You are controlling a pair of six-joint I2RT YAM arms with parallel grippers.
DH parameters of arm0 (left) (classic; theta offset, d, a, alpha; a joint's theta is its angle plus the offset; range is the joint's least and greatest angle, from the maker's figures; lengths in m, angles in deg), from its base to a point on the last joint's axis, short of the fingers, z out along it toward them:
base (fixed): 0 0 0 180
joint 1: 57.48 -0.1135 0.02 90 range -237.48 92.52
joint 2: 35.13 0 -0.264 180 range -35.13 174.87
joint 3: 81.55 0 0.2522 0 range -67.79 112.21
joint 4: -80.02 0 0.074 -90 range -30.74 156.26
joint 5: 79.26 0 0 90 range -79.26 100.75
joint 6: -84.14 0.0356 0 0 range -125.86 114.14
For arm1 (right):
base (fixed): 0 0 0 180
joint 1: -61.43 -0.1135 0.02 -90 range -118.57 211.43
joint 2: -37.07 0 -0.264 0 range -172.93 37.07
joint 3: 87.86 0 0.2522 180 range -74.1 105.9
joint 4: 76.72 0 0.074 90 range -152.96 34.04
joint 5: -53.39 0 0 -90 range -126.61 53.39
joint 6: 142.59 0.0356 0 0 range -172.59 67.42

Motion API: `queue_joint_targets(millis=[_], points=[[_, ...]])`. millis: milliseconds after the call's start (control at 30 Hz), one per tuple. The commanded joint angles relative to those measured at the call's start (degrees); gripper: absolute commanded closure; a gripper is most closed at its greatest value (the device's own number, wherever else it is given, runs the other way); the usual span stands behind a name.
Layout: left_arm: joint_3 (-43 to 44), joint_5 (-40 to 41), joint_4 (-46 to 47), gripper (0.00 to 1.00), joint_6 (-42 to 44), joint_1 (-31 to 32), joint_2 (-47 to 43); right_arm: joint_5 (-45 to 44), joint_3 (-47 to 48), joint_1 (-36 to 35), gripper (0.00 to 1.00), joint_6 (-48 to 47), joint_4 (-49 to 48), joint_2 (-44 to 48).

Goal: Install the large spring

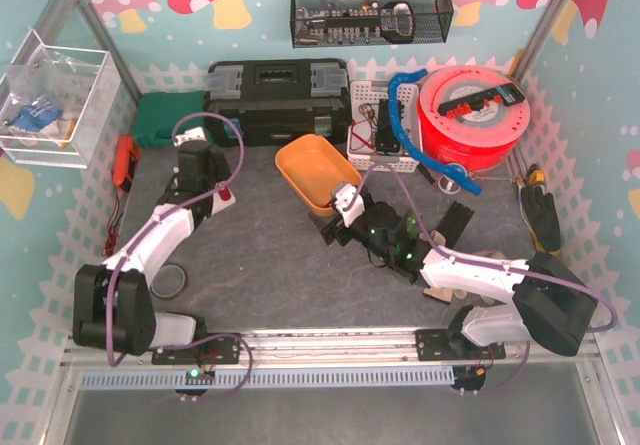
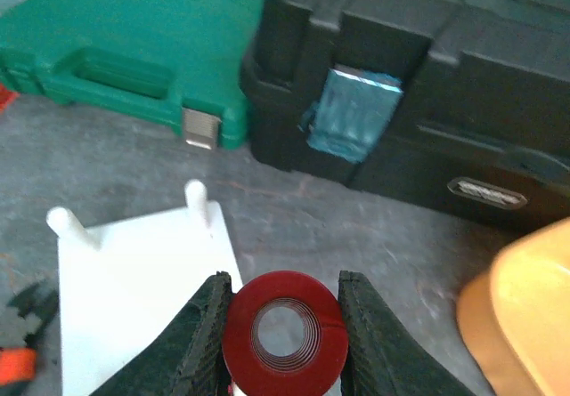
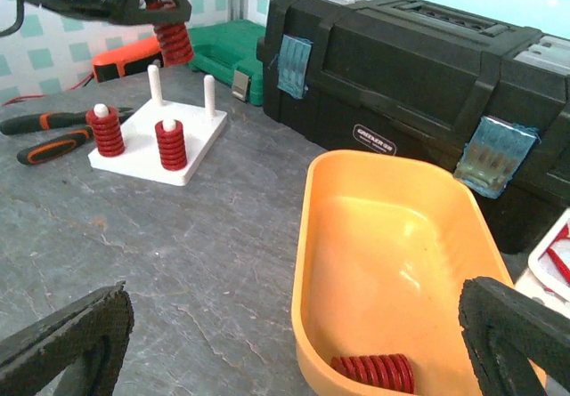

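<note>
My left gripper moves outward and down onto the bare peg nearer the toolbox (image 2: 198, 202) next and releases the spring, since both front pegs already hold springs.
My left gripper (image 2: 285, 282) is shut on a large red spring (image 2: 285, 335), seen end-on between its fingers. It hangs over the edge of a white peg board (image 2: 134, 280) with two bare pegs (image 2: 196, 198). In the right wrist view the held spring (image 3: 175, 42) hangs above the board (image 3: 191, 151), where two red springs (image 3: 170, 144) sit on the front pegs. My right gripper (image 3: 294, 325) is open and empty, facing the orange bin (image 3: 401, 236). One more red spring (image 3: 374, 372) lies in that bin. In the top view the left gripper (image 1: 222, 193) is left of the bin (image 1: 300, 165).
A black toolbox (image 1: 277, 95) and a green case (image 1: 166, 118) stand behind the board. Orange-handled pliers (image 3: 49, 138) lie left of it. A white basket (image 1: 380, 135) and a red cable reel (image 1: 472, 115) are at the back right. A tape roll (image 1: 170, 282) lies near the left arm.
</note>
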Motion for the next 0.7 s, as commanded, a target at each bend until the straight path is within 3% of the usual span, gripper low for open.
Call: queue_joint_targets(millis=[0,267,667], points=[[5.57,2.22,3.74,1.00,2.44,-2.72,4.38,-2.43,0.66,-0.11,0.01,-0.72,1.65,1.02],[11.33,6.00,5.65,1.00,5.02,-4.18,14.44,-5.29,-0.39,-0.07,0.01,-1.57,0.93,2.08],[16.46,4.32,6.21,1.00,4.00,-7.48,23.46,-6.04,-0.55,-0.10,0.01,-1.80,0.76,1.95]])
